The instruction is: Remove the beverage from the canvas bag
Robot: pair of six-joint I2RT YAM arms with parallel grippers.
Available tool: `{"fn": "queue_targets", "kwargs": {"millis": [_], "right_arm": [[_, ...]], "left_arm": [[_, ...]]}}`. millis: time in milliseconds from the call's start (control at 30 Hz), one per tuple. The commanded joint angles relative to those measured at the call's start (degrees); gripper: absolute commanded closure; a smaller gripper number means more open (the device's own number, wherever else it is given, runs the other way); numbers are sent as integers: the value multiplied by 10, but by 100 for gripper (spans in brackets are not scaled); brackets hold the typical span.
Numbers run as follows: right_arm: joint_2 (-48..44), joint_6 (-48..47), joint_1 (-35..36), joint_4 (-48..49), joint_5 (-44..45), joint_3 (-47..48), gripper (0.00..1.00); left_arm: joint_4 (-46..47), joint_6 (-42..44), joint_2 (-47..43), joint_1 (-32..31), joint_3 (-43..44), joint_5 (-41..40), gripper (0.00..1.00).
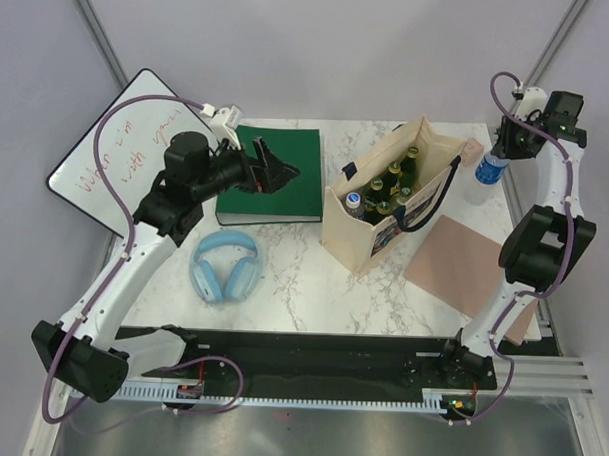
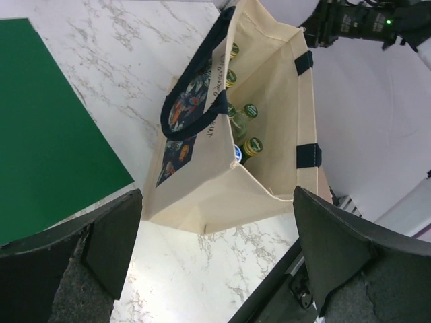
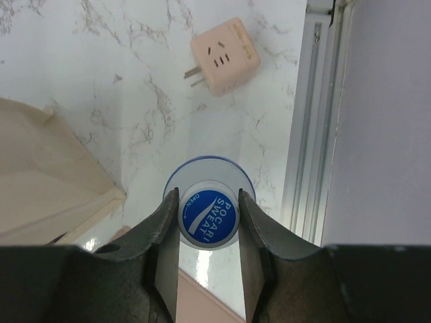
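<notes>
A blue cap shows through the bag's opening, to the right of the left gripper in the top view. The robot will move that gripper across and down onto the cap.
The beige canvas bag (image 1: 347, 227) stands open at mid-table, black handles and dark print panel on its near side; it also shows in the left wrist view (image 2: 222, 195) and at the left edge of the right wrist view (image 3: 40, 175). Several green-glass bottles (image 1: 391, 183) stand inside it (image 2: 249, 112). My right gripper (image 1: 504, 145) is outside the bag at the back right, shut (image 3: 208, 196) on the blue cap of an upright Pocari Sweat bottle (image 3: 210, 219), also seen from above (image 1: 491, 171). My left gripper (image 1: 282, 172) hangs open and empty (image 2: 217, 192) over the green book, left of the bag.
A green book (image 1: 271, 182) lies at the back left, blue headphones (image 1: 226, 267) in front of it, a whiteboard (image 1: 112, 151) off the table's left. A pink plug adapter (image 3: 222, 64) lies behind the bottle. A pinkish mat (image 1: 463, 264) lies right of the bag. The table's right edge rail (image 3: 316, 101) is close.
</notes>
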Motion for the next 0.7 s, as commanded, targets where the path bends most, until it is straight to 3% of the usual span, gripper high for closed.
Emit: {"fn": "queue_targets", "kwargs": {"millis": [0,133,167,267,367,467,667], "right_arm": [[-6,-17,5,72,4,36,80],[-8,-19,5,69,8,32,54],[-15,-21,5,70,9,28,42],[-35,-26,4,62,20,24,18],[-65,-30,4,56,19,21,7],[-96,-33,4,38,5,20,2],[-160,-32,4,11,-60,-5,2]], "left_arm": [[-3,-4,12,-32,38,-39,0],[-28,23,22,-76,66,-78,0],[-39,31,23,-83,72,-94,0],[-61,50,36,-110,93,-121,1],[-76,65,57,-133,116,-135,4],[-88,83,82,-161,141,-149,10],[-111,131,139,-229,213,-196,18]]}}
